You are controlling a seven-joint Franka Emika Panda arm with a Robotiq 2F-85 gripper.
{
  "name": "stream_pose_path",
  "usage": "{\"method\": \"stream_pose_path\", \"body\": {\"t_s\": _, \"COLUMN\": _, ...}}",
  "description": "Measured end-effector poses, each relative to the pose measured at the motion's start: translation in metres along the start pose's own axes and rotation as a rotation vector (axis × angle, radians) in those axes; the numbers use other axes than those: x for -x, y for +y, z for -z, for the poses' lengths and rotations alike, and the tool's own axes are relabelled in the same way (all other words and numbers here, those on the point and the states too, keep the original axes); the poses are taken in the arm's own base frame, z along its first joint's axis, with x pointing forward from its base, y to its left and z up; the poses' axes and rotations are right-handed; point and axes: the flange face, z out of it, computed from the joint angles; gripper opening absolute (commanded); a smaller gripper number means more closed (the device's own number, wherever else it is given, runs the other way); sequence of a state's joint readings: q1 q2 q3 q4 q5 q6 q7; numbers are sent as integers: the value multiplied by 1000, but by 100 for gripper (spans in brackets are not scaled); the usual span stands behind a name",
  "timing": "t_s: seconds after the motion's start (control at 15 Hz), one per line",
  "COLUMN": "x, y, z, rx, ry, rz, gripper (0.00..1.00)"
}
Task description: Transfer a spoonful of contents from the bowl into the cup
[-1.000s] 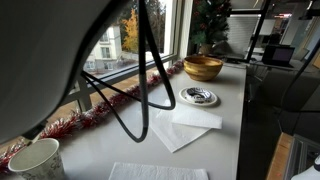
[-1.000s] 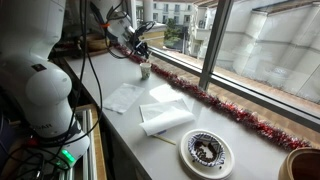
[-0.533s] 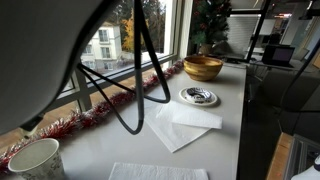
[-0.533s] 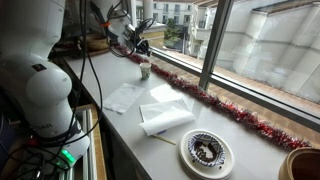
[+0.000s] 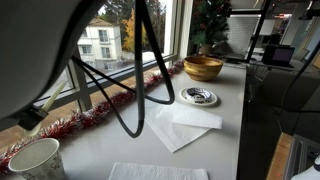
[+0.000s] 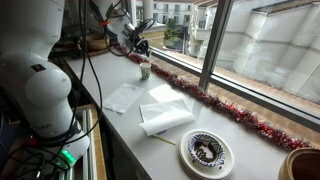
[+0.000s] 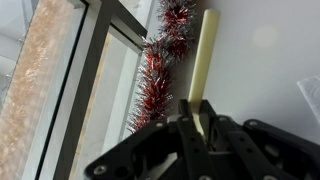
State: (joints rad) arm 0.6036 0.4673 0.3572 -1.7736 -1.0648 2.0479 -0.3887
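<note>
The gripper will next swing toward the right in the wrist view, go down and let go of the handle on the bare napkin by the cup (image 5: 158, 172) (image 7: 312, 94), which lies below that way.
My gripper (image 7: 200, 118) is shut on a pale, flat spoon handle (image 7: 208, 50) whose free end points away from the jaws. In an exterior view the gripper (image 6: 138, 45) hovers just above the white paper cup (image 6: 145, 70) at the far end of the counter. The cup also shows at the near corner in an exterior view (image 5: 35, 160). The wooden bowl (image 5: 203, 68) stands at the counter's other end and shows partly in an exterior view (image 6: 305, 165). What the bowl and the cup hold is hidden.
A small patterned bowl on a white plate (image 5: 198, 96) lies near the wooden bowl and shows in an exterior view (image 6: 207, 152). White napkins (image 5: 185, 125) lie mid-counter. Red tinsel (image 7: 155, 80) runs along the window sill. The blurred arm and its cables (image 5: 130, 100) fill the foreground.
The arm has shifted slightly in the foreground of one exterior view, uncovering more of the window. The gripper stays above the cup with the spoon.
</note>
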Motion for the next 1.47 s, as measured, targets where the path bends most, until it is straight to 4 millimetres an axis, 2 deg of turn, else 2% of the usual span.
{"method": "stream_pose_path", "body": {"t_s": 0.2, "x": 35, "y": 17, "z": 5, "rx": -92, "ry": 98, "rz": -116, "gripper": 4}}
{"method": "stream_pose_path", "body": {"t_s": 0.4, "x": 87, "y": 26, "z": -4, "rx": -147, "ry": 229, "rz": -233, "gripper": 4}}
{"method": "stream_pose_path", "body": {"t_s": 0.6, "x": 136, "y": 16, "z": -20, "rx": -158, "ry": 390, "rz": -286, "gripper": 4}}
{"method": "stream_pose_path", "body": {"t_s": 0.73, "x": 156, "y": -3, "z": -32, "rx": -155, "ry": 497, "rz": -288, "gripper": 4}}
{"method": "stream_pose_path", "body": {"t_s": 0.8, "x": 160, "y": -17, "z": -37, "rx": -154, "ry": 545, "rz": -283, "gripper": 4}}
{"method": "stream_pose_path", "body": {"t_s": 0.93, "x": 156, "y": -51, "z": -45, "rx": -156, "ry": 632, "rz": -259, "gripper": 4}}
{"method": "stream_pose_path", "body": {"t_s": 1.2, "x": 117, "y": -125, "z": -45, "rx": -193, "ry": 770, "rz": -149, "gripper": 4}}
{"method": "stream_pose_path", "body": {"t_s": 1.27, "x": 109, "y": -138, "z": -44, "rx": -204, "ry": 802, "rz": -117, "gripper": 15}}
{"method": "stream_pose_path", "body": {"t_s": 1.4, "x": 103, "y": -156, "z": -48, "rx": -226, "ry": 854, "rz": -85, "gripper": 15}}
{"method": "stream_pose_path", "body": {"t_s": 1.47, "x": 105, "y": -158, "z": -51, "rx": -226, "ry": 866, "rz": -82, "gripper": 15}}
